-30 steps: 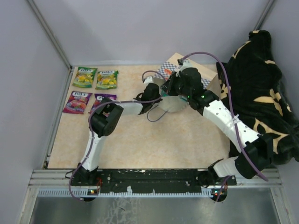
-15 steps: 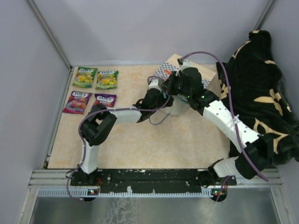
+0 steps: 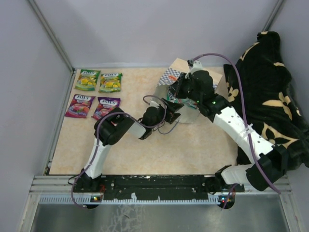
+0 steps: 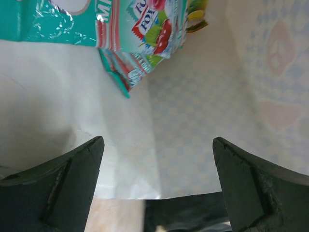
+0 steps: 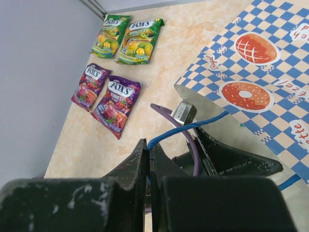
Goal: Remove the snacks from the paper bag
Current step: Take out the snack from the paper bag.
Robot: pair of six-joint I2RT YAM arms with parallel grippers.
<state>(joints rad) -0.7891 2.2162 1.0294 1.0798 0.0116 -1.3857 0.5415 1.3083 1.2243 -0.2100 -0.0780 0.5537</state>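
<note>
My left gripper should move outward and deeper into the bag's opening next and turn its open fingers onto the teal snack's corner (image 4: 127,82), because it lies beyond them.
The paper bag (image 3: 189,99) lies at the back middle of the table, its mouth facing the left arm. My right gripper (image 3: 175,92) is shut on the bag's blue cord handle (image 5: 193,126), which runs out from between its tips (image 5: 150,144). At the bag's mouth my left gripper (image 3: 174,111) is open, its jaws (image 4: 157,145) wide apart with nothing between them. Inside the bag, teal and red snacks (image 4: 137,29) lie beyond the fingers (image 4: 63,183). Two green packets (image 3: 87,79) (image 3: 110,82) and two purple ones (image 3: 80,105) (image 3: 107,107) lie flat at the far left.
A black-and-tan blanket (image 3: 268,92) is heaped along the right side, close behind the right arm. Grey walls close in the table at the left and back. A purple cable (image 5: 186,130) loops in front of the right fingers.
My left gripper has opened wide and drawn back toward the bag's mouth, its elbow swinging. The right gripper kept its hold on the cord and shifted slightly, tilting the bag.
</note>
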